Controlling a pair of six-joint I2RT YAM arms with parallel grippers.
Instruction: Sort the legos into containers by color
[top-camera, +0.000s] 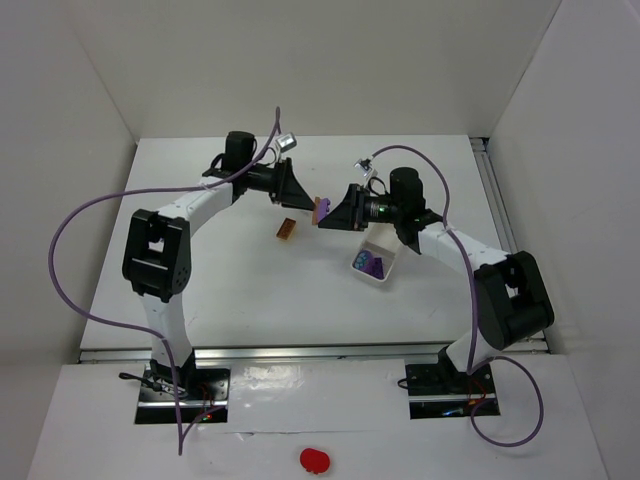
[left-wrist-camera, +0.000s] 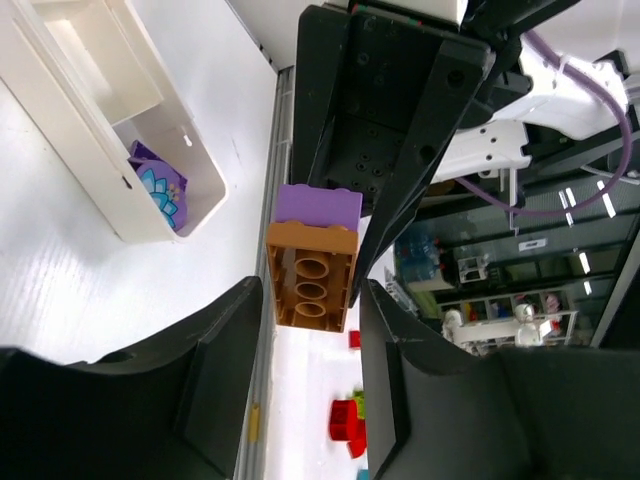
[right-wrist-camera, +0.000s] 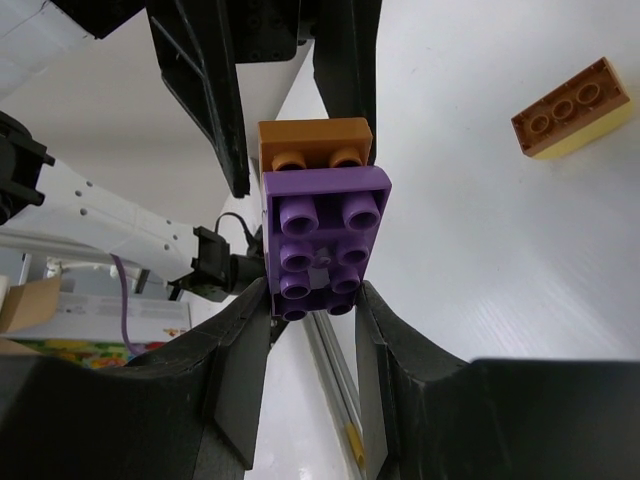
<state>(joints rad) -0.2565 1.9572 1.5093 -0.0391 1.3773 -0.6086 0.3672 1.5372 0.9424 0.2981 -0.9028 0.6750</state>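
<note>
My right gripper pulls away from the orange lego next, then moves back and down to the white container's near section (top-camera: 371, 265) to release, since purple legos lie there.
A purple lego (right-wrist-camera: 325, 235) with an orange lego (right-wrist-camera: 315, 140) stuck on its far end hangs in mid-air between the two arms (top-camera: 322, 209). My right gripper (right-wrist-camera: 315, 297) (top-camera: 333, 213) is shut on the purple one's near end. My left gripper (left-wrist-camera: 312, 290) (top-camera: 303, 200) faces it, open, with the jaws on either side of the orange lego (left-wrist-camera: 312, 275) and a thin gap on each side. Another orange lego stacked on a yellow one (right-wrist-camera: 570, 118) (top-camera: 286, 229) lies on the table. A white container (top-camera: 386, 246) (left-wrist-camera: 95, 170) holds purple legos (top-camera: 368, 264) (left-wrist-camera: 158, 185).
White walls close in the table at the back and on both sides. A metal rail (top-camera: 492, 190) runs along its right edge. A red object (top-camera: 315, 459) lies on the front ledge between the arm bases. Red and green bits (left-wrist-camera: 347, 418) show beyond the left fingers.
</note>
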